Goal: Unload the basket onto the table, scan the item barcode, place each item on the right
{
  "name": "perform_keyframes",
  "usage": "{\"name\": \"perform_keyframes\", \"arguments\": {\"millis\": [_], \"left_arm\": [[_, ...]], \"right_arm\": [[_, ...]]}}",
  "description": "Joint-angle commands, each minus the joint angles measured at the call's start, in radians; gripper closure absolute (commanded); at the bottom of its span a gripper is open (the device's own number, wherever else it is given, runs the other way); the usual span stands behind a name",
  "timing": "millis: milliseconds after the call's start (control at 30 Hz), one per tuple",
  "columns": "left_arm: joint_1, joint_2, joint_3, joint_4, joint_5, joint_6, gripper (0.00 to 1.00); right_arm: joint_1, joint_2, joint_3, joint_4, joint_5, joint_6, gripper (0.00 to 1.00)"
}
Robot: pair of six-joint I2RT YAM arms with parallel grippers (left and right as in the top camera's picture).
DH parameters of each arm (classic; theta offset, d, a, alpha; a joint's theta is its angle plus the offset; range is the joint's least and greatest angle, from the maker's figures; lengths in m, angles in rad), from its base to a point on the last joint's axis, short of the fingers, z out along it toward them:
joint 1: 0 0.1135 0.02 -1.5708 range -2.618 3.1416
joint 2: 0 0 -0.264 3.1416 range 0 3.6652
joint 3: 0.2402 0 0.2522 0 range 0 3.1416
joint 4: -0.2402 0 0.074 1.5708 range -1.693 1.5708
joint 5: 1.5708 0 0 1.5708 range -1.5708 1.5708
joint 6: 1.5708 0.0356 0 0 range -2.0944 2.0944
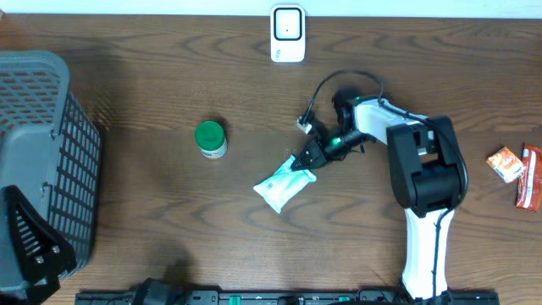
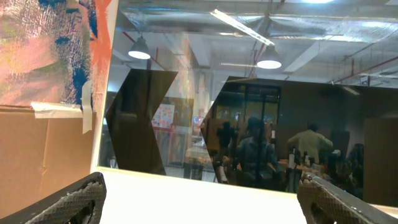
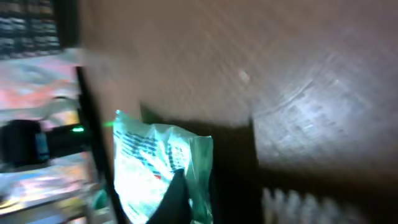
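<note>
The white barcode scanner is farther out than my right gripper. My right gripper will lift the packet next, carry it outward to the scanner's square window (image 1: pixel 289 24), and then let it go over the table just short of the scanner.
A white and green packet (image 1: pixel 284 185) is held up off the brown table, with my right gripper (image 1: pixel 304 158) at its upper right corner and shut on that edge. The blurred right wrist view shows the packet (image 3: pixel 146 165) low on the left, one dark finger (image 3: pixel 177 199) in front of it. The white barcode scanner (image 1: pixel 288 34) lies flat at the table's far edge, apart from the packet. My left gripper (image 2: pixel 199 208) is open, empty and pointing out into the room. The left arm (image 1: pixel 34 246) sits at the front left corner.
A grey mesh basket (image 1: pixel 42 152) fills the left side, next to the left arm. A green-lidded jar (image 1: pixel 210 138) stands left of the packet. An orange snack packet (image 1: pixel 506 163) and a red one (image 1: pixel 530 178) lie at the right edge.
</note>
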Motion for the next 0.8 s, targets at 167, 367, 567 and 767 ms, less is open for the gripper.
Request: {"name": "perform_keyframes", "arguments": {"millis": [167, 367, 567, 767], "left_arm": [[0.005, -0.006, 0.0, 0.006, 0.008, 0.005, 0.02], [0.005, -0.005, 0.0, 0.006, 0.008, 0.005, 0.02], [0.004, -0.005, 0.0, 0.006, 0.008, 0.005, 0.02], [0.004, -0.006, 0.0, 0.006, 0.008, 0.005, 0.02]], "right_arm": [[-0.034, 0.021, -0.042, -0.077, 0.016, -0.063, 0.98], [-0.086, -0.176, -0.041, -0.232, -0.269, -0.151, 0.98], [-0.147, -0.357, -0.041, -0.287, -0.378, -0.142, 0.99], [-0.156, -0.455, -0.041, -0.332, -0.43, -0.083, 0.98]]}}
